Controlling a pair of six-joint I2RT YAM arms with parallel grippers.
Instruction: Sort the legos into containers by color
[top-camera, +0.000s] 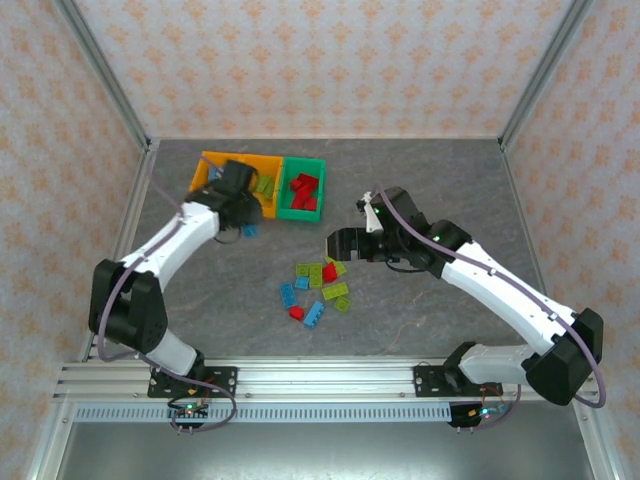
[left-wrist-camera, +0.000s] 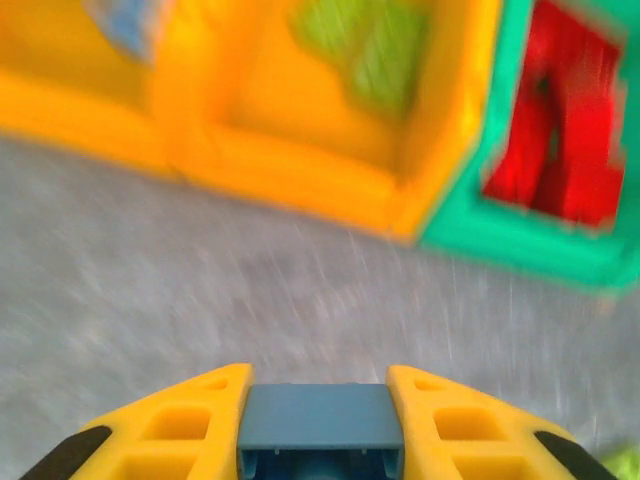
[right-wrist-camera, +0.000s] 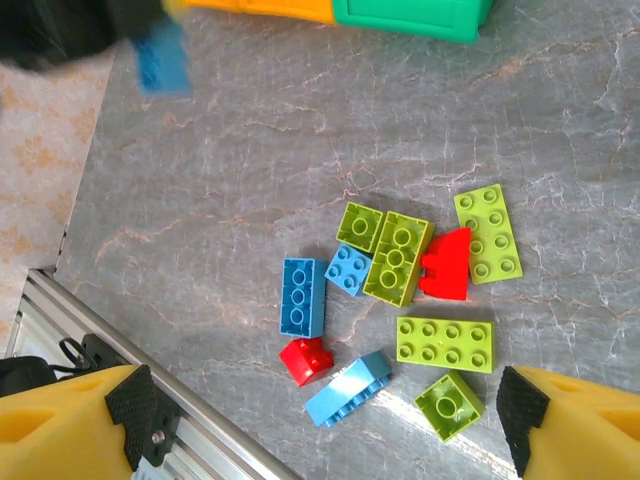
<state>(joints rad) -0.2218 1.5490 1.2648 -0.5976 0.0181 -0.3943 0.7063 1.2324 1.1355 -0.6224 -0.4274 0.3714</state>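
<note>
The robot will next carry the matching blue lego outward with its left gripper, over the orange bin with something blue inside, and let go of it.
My left gripper (left-wrist-camera: 318, 385) is shut on a blue lego (left-wrist-camera: 320, 420) held between its yellow fingers. It hangs just in front of the containers (top-camera: 210, 160). The row runs orange bin (left-wrist-camera: 80, 110) with something blue inside, orange bin (left-wrist-camera: 300, 180) with lime green pieces, and green bin (left-wrist-camera: 500, 235) with red ones. My right gripper (right-wrist-camera: 330, 430) stands open above the loose legos. Among these are a blue brick (right-wrist-camera: 302, 296), a small red one (right-wrist-camera: 306, 360) and a lime plate (right-wrist-camera: 444, 344).
The loose pile (top-camera: 318, 285) lies mid-table between the arms. The metal rail (right-wrist-camera: 150, 400) of the table's near edge runs across the lower left corner in the right wrist view. Patterned walls enclose the grey tabletop (top-camera: 440, 180).
</note>
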